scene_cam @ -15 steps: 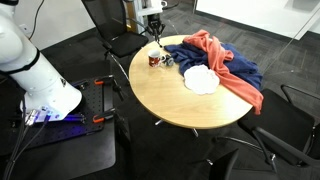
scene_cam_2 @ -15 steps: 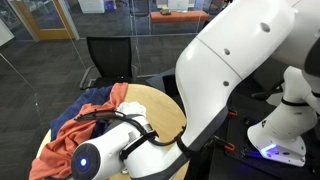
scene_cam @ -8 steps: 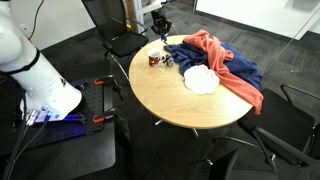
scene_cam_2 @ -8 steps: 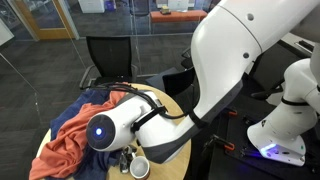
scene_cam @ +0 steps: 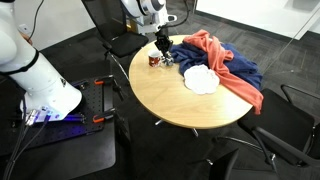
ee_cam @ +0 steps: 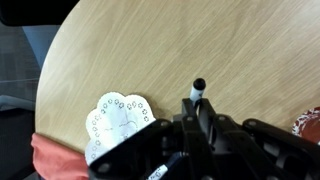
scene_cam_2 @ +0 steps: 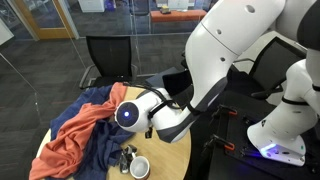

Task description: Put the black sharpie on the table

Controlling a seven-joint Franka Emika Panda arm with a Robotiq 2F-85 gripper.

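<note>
My gripper is above the clear spot of bare wood between the white doily and the mug, so next it should move down toward that spot and let go of the sharpie.
My gripper (ee_cam: 196, 112) is shut on the black sharpie (ee_cam: 198, 90), whose black tip and white band stick out past the fingertips in the wrist view. It hangs in the air above the round light-wood table (ee_cam: 190, 45). In an exterior view the gripper (scene_cam: 161, 41) is over the table's far edge (scene_cam: 150, 85), just above a small cup (scene_cam: 155, 60). In an exterior view the arm (scene_cam_2: 160, 115) leans over the table (scene_cam_2: 165, 165) by a red and white mug (scene_cam_2: 139, 167); the sharpie is too small to see there.
A pile of orange and blue cloths (scene_cam: 225, 62) and a white doily cloth (scene_cam: 200, 80) lie on the table's far half. The doily also shows in the wrist view (ee_cam: 118, 120). Black chairs (scene_cam: 108, 25) stand around the table. A dark cart (scene_cam: 60, 150) stands by the robot's base.
The arm has swung further over the table's far edge and the gripper has come down a little near the cup. The cloths and cups have not moved.
</note>
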